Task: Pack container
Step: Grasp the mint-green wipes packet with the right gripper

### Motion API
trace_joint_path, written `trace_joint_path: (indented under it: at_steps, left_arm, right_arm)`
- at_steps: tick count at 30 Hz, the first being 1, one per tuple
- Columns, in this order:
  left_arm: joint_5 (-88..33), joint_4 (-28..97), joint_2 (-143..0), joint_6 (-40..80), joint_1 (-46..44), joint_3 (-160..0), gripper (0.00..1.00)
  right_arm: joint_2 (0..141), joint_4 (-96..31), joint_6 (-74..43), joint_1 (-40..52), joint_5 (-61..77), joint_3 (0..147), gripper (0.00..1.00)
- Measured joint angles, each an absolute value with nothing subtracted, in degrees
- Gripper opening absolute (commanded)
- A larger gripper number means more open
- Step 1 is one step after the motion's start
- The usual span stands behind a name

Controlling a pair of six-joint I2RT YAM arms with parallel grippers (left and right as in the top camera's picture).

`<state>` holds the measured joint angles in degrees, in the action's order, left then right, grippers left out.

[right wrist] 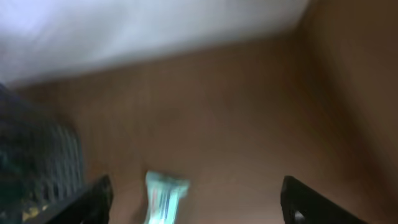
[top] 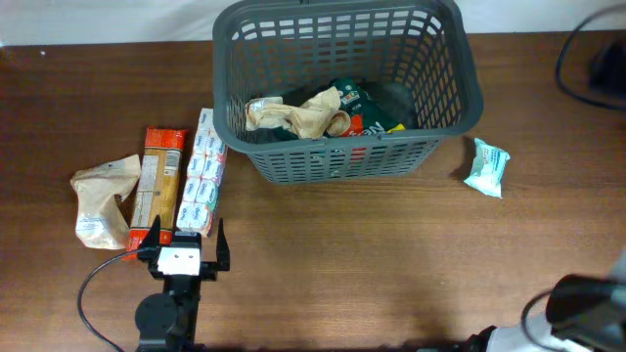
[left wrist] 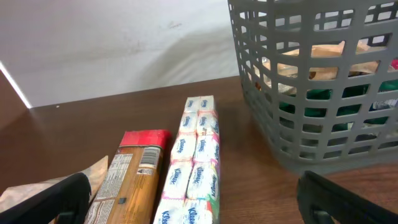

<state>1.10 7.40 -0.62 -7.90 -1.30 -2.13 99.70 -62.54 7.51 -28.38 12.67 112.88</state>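
Observation:
The teal packet is below and still outside the basket, so next I will move my right gripper down toward the left in the overhead view onto the teal packet's middle.
The dark grey slotted basket stands at the back middle of the table and holds several packets, a tan bag and green and dark wrappers among them. It also shows in the left wrist view. To its left lie a pack of tissue packets, an orange-brown box and a tan paper bag. My left gripper is open and empty just in front of the tissue pack and the box. A pale teal packet lies right of the basket. My right gripper is open above the teal packet; that view is blurred.
A white wall or sheet runs behind the table's far edge. The right arm's own black cable hangs in the air at the back right. The right arm's base sits at the front right corner.

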Motion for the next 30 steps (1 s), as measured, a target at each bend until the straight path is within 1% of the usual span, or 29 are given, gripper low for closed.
trace_joint_path:
  at_steps: [2,6,10,16,18,20,21,22,23,24,26,27,30]
  left_arm:
    - [1.10,7.40,-0.62,-7.90,-1.30,-2.13,0.99]
    - [1.08,7.40,-0.62,-7.90,-1.30,-2.13,0.99]
    - [1.08,7.42,-0.62,-7.90,-1.30,-2.13,0.99]
    - [1.10,7.40,-0.62,-7.90,-1.30,-2.13,0.99]
    - [1.10,7.40,-0.62,-7.90,-1.30,-2.13,0.99]
    - [1.08,7.40,-0.62,-7.90,-1.30,-2.13,0.99]
    - [1.10,7.40,-0.62,-7.90,-1.30,-2.13,0.99]
    - [1.08,7.40,-0.62,-7.90,-1.30,-2.13,0.99]
    - [1.10,7.40,-0.62,-7.90,-1.30,-2.13,0.99]
    - [1.10,7.40,-0.62,-7.90,-1.30,-2.13,0.99]
    - [1.10,7.40,-0.62,-7.90,-1.30,-2.13,0.99]
    - [1.08,7.40,-0.62,-7.90,-1.30,-2.13,0.99]
    - [1.08,7.40,-0.62,-7.90,-1.30,-2.13,0.99]
  right_arm:
    - [102.08,-62.48,5.69,-29.32,14.94,105.01,0.80]
    - [105.47,-57.28,3.77,-27.88,17.52,91.48,0.80]
    - [106.69,-51.77,2.98,-24.27,18.79,83.55,0.80]
    - [110.15,-48.66,2.37,-20.27,18.20,80.71,0.80]
    - [112.27,-48.53,1.89,-19.64,17.65,80.62,0.74]
    - [114.13,-48.60,1.69,-19.33,17.17,80.55,0.71]
    - [114.98,-48.53,1.58,-19.25,17.06,80.55,0.65]
    - [115.68,-48.56,1.65,-19.14,16.69,80.55,0.50]
    - [116.25,-48.56,1.78,-19.11,16.49,80.55,0.40]
    - [116.81,-48.56,1.39,-19.11,16.58,80.55,0.32]
    - [117.43,-48.53,1.04,-19.00,16.64,80.55,0.12]
    - [117.43,-48.56,0.80,-19.00,16.73,80.55,0.04]
    - [117.38,-49.23,0.03,-19.07,16.60,81.03,0.04]
